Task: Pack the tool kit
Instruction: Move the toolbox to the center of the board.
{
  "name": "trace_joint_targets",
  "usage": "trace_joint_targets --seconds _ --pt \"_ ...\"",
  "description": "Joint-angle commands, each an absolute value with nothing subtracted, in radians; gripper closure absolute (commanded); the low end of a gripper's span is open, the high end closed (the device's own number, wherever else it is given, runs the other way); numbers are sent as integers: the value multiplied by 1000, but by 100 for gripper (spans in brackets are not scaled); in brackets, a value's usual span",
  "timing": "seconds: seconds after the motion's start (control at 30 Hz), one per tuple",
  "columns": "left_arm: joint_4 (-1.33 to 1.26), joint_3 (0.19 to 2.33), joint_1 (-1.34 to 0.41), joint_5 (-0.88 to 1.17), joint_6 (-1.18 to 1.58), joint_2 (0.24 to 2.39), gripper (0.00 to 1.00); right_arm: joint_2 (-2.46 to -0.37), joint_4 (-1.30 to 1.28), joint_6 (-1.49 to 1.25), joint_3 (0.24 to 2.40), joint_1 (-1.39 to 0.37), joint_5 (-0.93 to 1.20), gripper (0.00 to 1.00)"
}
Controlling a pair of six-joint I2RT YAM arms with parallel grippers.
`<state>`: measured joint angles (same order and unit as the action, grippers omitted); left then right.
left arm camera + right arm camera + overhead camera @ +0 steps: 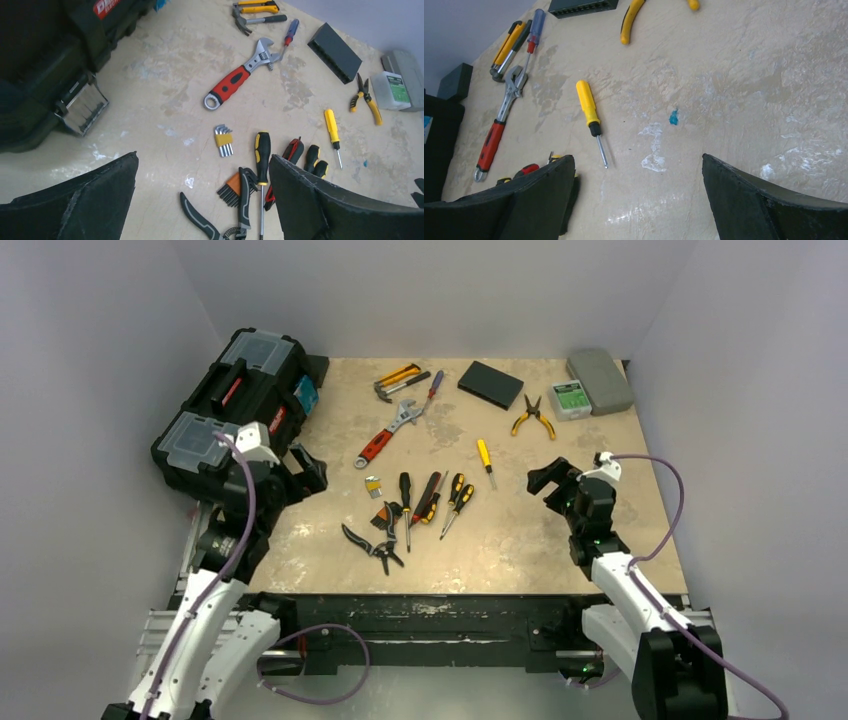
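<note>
My left gripper is to swing up and outward over the toolbox, then go down onto the toolbox lid's black handle [228, 386], because that handle is out in the open between the toolbox's clear sections.
The black toolbox [240, 405] stands closed at the table's far left, and its latch side shows in the left wrist view [45, 60]. Loose tools lie across the table: a red-handled wrench [388, 432], a yellow screwdriver [485, 458] [590, 112], yellow pliers [533, 418], hex keys [224, 140], black-and-yellow screwdrivers [430, 498] and grey-handled shears [372, 545]. My left gripper [305, 472] [203, 157] hovers open beside the toolbox, above bare table left of the shears. My right gripper [550, 485] [638, 157] is open and empty, just right of the yellow screwdriver's tip.
A flat black box [490, 384], a small clear box with a green label [571, 399] and a grey rounded case [600, 380] sit at the back right. A hammer and another tool [400, 380] lie at the back centre. Walls close in on three sides.
</note>
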<state>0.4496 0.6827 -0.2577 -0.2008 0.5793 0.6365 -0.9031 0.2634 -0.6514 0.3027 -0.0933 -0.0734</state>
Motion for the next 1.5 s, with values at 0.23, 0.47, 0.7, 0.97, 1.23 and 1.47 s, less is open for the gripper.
trace_joint_targets --seconds 0.23,0.47,0.7,0.97,1.23,1.47 --pt "781 1290 -76 -200 224 903 0 -887 324 -626 289 -94 -12 3" --pt "782 1530 -40 -246 140 1133 0 -914 328 -626 300 -94 -4 3" --pt "898 1749 87 -95 90 1379 5 -914 331 -625 299 -94 18 3" --pt "1005 1966 149 -69 46 1596 10 -878 340 -619 285 -94 19 3" --pt "1079 2085 173 -173 25 1743 15 -870 358 -615 273 -94 31 3" --pt "1085 2145 237 -89 53 1830 16 -893 375 -614 274 -94 51 4"
